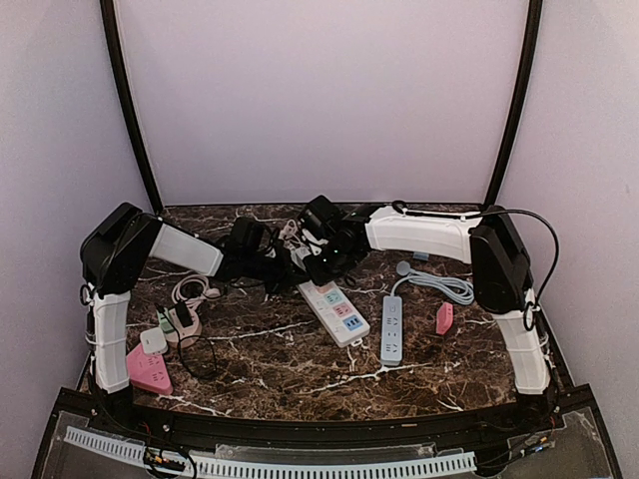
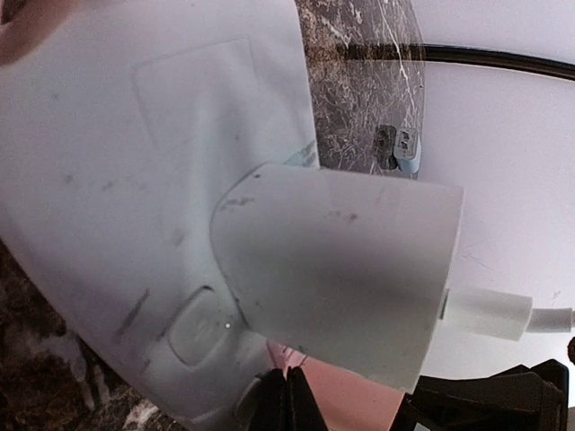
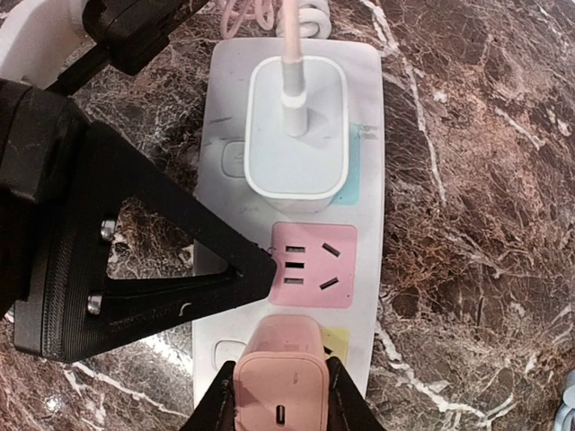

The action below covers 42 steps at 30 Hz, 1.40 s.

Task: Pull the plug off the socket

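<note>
I will lift my right gripper off the power strip, then move it to the right in the top view and down to let go of the pink plug, because the tabletop there is bare.
A white power strip (image 1: pixel 339 317) with coloured sockets lies mid-table. In the right wrist view the strip (image 3: pixel 368 269) holds a white charger plug (image 3: pixel 296 126) in its blue socket. Its pink socket (image 3: pixel 314 265) is empty, and a pink plug (image 3: pixel 278 359) stands over the yellow socket. My right gripper (image 3: pixel 278 400) is shut on the pink plug's sides; the prongs are hidden. My left gripper (image 3: pixel 265 268) is shut, its tip pressing on the strip beside the pink socket. The left wrist view shows the strip (image 2: pixel 135 180), the white plug (image 2: pixel 341 269) and the closed left gripper (image 2: pixel 289 395). From above, both grippers meet over the strip's far end: the left (image 1: pixel 290 261) and the right (image 1: pixel 321 261).
A grey power strip (image 1: pixel 391 329) with a coiled cable (image 1: pixel 439 284) lies right of the white one, and a small pink plug (image 1: pixel 444 317) beyond it. At the left are a pink strip (image 1: pixel 148 367), a white adapter (image 1: pixel 153 339), a black cable (image 1: pixel 200 354) and a pink cable (image 1: pixel 190 291).
</note>
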Motion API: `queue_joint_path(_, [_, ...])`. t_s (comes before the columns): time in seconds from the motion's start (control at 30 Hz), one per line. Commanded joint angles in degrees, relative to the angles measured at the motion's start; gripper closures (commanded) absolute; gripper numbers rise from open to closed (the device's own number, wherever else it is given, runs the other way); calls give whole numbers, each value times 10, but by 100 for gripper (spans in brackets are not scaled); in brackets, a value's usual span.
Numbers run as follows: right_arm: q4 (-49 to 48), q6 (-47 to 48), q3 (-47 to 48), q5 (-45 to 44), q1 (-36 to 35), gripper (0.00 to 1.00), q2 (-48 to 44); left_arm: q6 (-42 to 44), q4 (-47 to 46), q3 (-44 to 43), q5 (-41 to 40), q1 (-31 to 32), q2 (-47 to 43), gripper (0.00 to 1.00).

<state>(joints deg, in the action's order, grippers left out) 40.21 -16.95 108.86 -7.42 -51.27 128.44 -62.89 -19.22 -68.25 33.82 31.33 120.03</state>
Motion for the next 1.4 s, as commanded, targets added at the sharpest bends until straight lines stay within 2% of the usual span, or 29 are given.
queue_joint_path(0.0, [13,1,21,-8,-9,86,9,-9,-3,0,6,1,9,100])
queue_joint_path(0.13, [15,-3,25,-8,-9,94,6,-9,17,5,-3,2,15,100])
queue_joint_path(0.4, [21,-8,45,-8,-9,98,2,-1,94,11,-37,5,36,100])
queue_joint_path(0.9, [38,-8,58,-16,-9,99,-22,10,138,19,-63,6,50,100])
queue_joint_path(1.37, [32,-28,3,-7,-5,100,-79,21,175,-3,-57,16,41,100])
